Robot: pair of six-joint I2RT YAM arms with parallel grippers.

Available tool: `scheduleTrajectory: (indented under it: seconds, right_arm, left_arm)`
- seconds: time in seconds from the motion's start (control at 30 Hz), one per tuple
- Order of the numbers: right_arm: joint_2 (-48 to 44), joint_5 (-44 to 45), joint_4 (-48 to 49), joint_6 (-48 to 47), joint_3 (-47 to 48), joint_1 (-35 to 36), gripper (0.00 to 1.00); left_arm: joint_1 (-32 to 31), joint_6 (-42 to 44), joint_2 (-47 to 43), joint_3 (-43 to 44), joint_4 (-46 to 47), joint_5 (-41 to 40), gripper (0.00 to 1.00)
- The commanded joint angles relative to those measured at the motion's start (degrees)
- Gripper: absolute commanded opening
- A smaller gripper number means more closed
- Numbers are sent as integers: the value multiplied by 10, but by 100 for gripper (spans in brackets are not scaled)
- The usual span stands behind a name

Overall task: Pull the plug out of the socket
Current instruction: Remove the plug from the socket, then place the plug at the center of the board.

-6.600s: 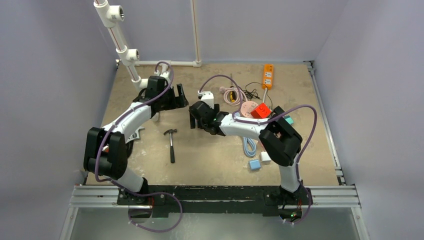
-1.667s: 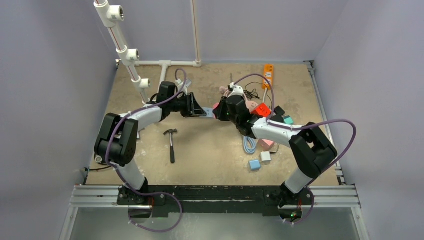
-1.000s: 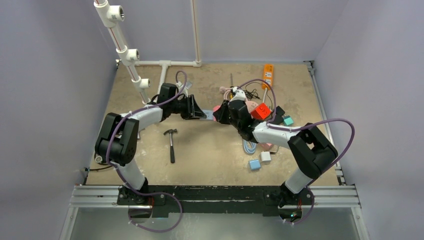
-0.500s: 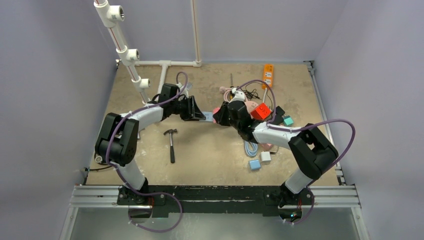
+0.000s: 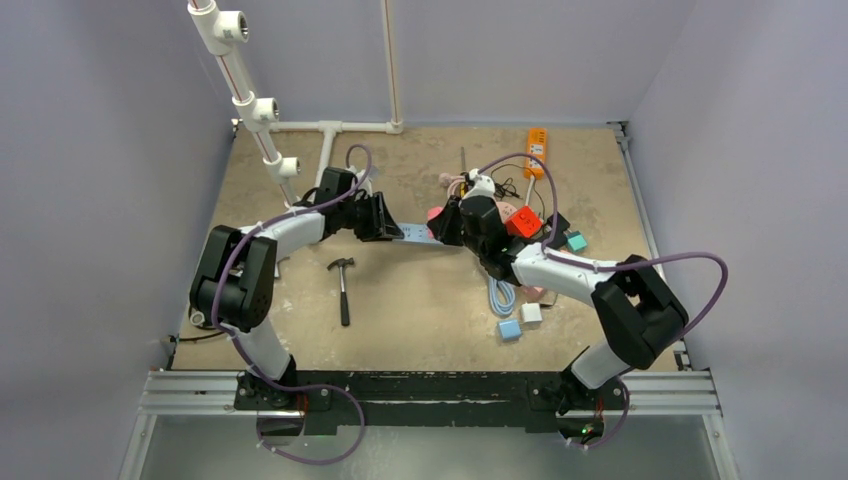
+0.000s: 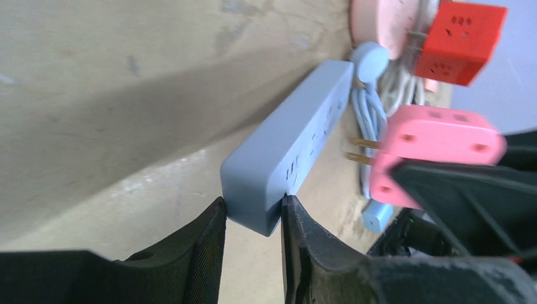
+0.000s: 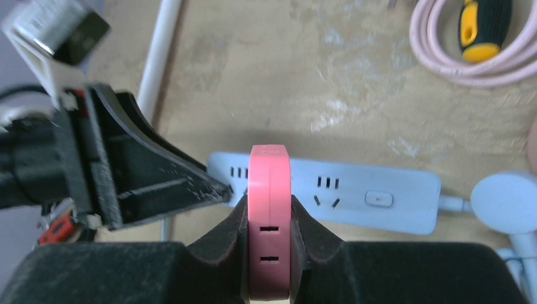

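Observation:
The right gripper moves past the power strip's cable end and down beside the red cube socket next. The pink plug's brass pins are already clear of the power strip's slots.
A pale blue power strip, the socket point(image 6: 291, 149), is tilted at mid-table point(image 5: 420, 237), its left end held up off the tan board point(image 5: 400, 300). My left gripper point(image 6: 253, 209) is shut on its near end, one finger against each side. A pink plug adapter point(image 6: 437, 149) hangs just off the strip's face with its two brass prongs point(image 6: 361, 151) bare and out of the slots. In the right wrist view my right gripper point(image 7: 269, 206) is shut on this pink plug point(image 7: 269, 190), above the strip point(image 7: 373, 193). From above, the left gripper point(image 5: 395, 228) and the right gripper point(image 5: 447, 226) face each other.
A hammer point(image 5: 343, 285) lies front-left of the strip. White pipework point(image 5: 262, 110) runs along the back left. A red cube socket point(image 5: 521, 222), an orange power strip point(image 5: 537, 152), a coiled pink cable point(image 7: 443, 60) and small cubes point(image 5: 510, 330) crowd the right side.
My right arm has drawn back to the right with the pink plug, opening a gap from the blue strip. The left gripper has kept hold of the strip's end.

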Motion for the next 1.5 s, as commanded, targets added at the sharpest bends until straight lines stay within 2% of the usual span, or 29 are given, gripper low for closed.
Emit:
scheduleTrajectory:
  seconds: [0.0,0.27,0.53,0.77,0.87,0.93,1.07,1.33,1.4,1.47]
  right_arm:
    - [-13,46,-9,0,49,-2,0]
    - [-14,50,-21,1,52,-2,0]
    - [-62,65,-57,-29,35,-8,0]
    - [-137,35,-92,-43,-37,-69,0]
    - [-171,1,-93,-51,-78,-110,2]
    - [-188,-2,-95,-56,-97,-134,4]
    - [-203,-25,-99,-57,-125,-174,7]
    - [-193,-50,-75,-25,-178,-194,13]
    - [-182,-55,-65,-19,-187,-195,18]
    - [-172,-56,-60,-15,-193,-195,28]
  left_arm:
    - [10,25,-8,10,-19,-80,0]
    - [9,26,-8,10,-18,-77,0]
    - [7,32,-18,9,-10,-70,0]
    - [-10,70,-65,14,-25,-104,47]
    - [-34,99,-97,18,-40,-145,62]
    - [-54,119,-119,18,-49,-166,69]
    - [-85,151,-186,2,-49,-213,74]
    - [-95,166,-340,-47,-43,-338,76]
    - [-95,170,-377,-60,-50,-366,78]
    - [-95,172,-410,-72,-60,-391,80]
